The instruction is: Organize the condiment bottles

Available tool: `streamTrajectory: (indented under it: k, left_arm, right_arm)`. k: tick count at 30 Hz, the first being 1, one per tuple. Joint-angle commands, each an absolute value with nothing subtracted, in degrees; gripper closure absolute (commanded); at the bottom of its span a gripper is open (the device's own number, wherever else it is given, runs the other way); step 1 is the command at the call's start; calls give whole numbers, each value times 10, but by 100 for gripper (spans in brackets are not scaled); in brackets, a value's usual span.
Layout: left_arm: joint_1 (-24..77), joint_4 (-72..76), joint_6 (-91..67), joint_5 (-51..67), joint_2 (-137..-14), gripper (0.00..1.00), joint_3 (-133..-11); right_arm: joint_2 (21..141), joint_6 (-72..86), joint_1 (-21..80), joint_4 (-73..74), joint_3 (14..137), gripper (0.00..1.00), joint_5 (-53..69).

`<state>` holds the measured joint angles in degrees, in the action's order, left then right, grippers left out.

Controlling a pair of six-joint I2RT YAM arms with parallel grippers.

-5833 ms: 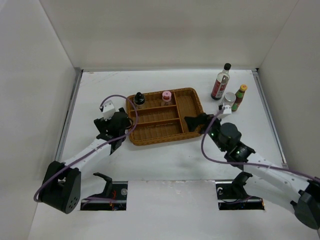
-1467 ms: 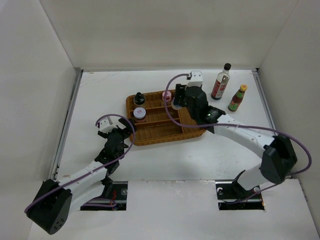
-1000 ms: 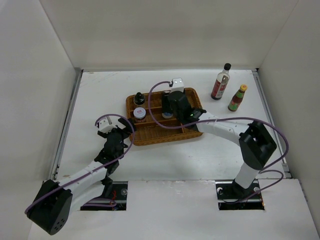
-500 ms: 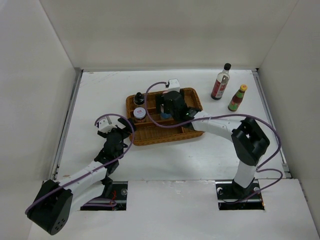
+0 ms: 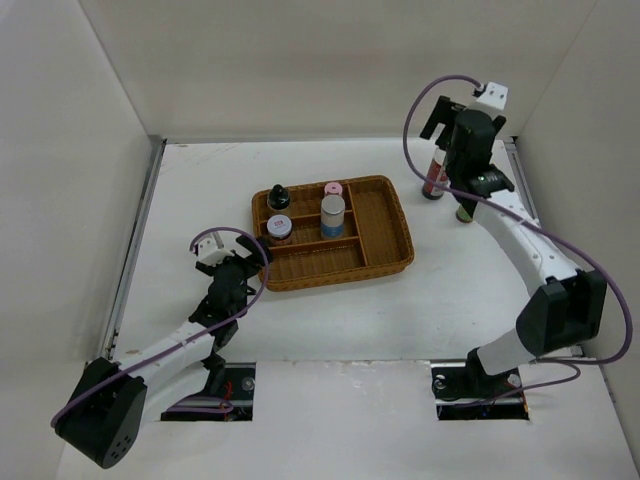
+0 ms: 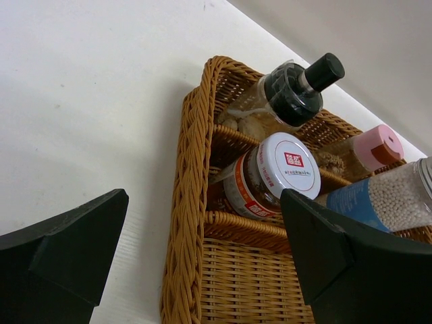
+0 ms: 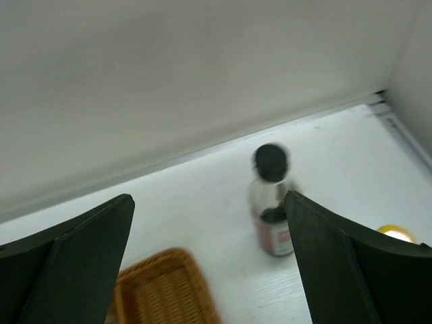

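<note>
My right gripper lowers over the black cap (image 7: 271,163) of the tall red-labelled bottle (image 7: 273,202) next and closes around it, because this bottle still stands outside the tray.
The brown wicker tray (image 5: 385,240) holds the squat black-capped bottle (image 5: 278,196), the short white-lidded jar (image 5: 280,229), the pink-capped bottle (image 5: 332,189) and the white-and-blue bottle (image 5: 332,216). All show in the left wrist view: squat bottle (image 6: 297,91), jar (image 6: 283,172), pink cap (image 6: 378,145), white-and-blue bottle (image 6: 381,202). My left gripper (image 5: 240,264) (image 6: 202,270) is open and empty just left of the tray. My right gripper (image 5: 445,135) (image 7: 209,263) is open and empty, raised above the tall red-labelled bottle (image 5: 432,183) (image 7: 273,202). The yellow cap (image 7: 398,234) peeks at the right; my arm mostly hides that bottle from above.
White walls enclose the table at the back, left and right. The tray's rim (image 6: 179,223) lies some way beyond my left fingertips. A tray corner (image 7: 162,290) shows low in the blurred right wrist view. The tray's right compartment (image 5: 378,215) and front compartment hold nothing.
My right arm has let go of the white-and-blue bottle in the tray and swung up to the back right, over the tall bottle. The left arm has moved a little.
</note>
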<state>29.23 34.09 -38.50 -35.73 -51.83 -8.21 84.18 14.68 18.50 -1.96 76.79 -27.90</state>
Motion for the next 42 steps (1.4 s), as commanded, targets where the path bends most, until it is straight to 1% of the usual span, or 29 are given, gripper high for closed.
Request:
streamTrajectory:
  k: [1, 9, 12, 14, 16, 19, 20, 21, 24, 26, 33, 42]
  left_arm:
    - [286, 361, -393, -351, -512, 0, -74]
    - [285, 361, -393, -352, -501, 0, -72]
    - [284, 361, -393, -359, -499, 0, -70]
    - [284, 360, -393, -359, -497, 0, -69]
    - [284, 360, -394, -360, -483, 0, -66]
    - [283, 364, -395, -383, -465, 0, -55]
    - [283, 364, -397, -390, -455, 0, -50]
    - [283, 364, -399, -394, -448, 0, -48]
    - [283, 366, -401, -399, -438, 0, -43]
    - [283, 367, -401, -397, -453, 0, -47]
    - [284, 371, -402, -388, -463, 0, -49]
    - [284, 372, -405, -375, -469, 0, -51]
  right_arm:
    - [895, 120, 147, 40, 832, 0, -301]
    - [1019, 100, 95, 61, 932, 0, -273]
    - [1055, 92, 88, 64, 957, 4, -261]
    - [1073, 86, 87, 51, 964, 12, -261]
    - [1084, 79, 87, 41, 967, 23, -265]
    - [1090, 76, 88, 23, 966, 49, -277]
    - [1086, 75, 89, 12, 962, 56, -282]
    - [1078, 72, 89, -2, 956, 61, -286]
    - [1046, 49, 98, -34, 946, 67, -306]
    - [1025, 26, 110, -50, 955, 71, -326]
    - [962, -25, 172, -55, 989, 72, -342]
    - [952, -17, 251, -74, 977, 72, -323]
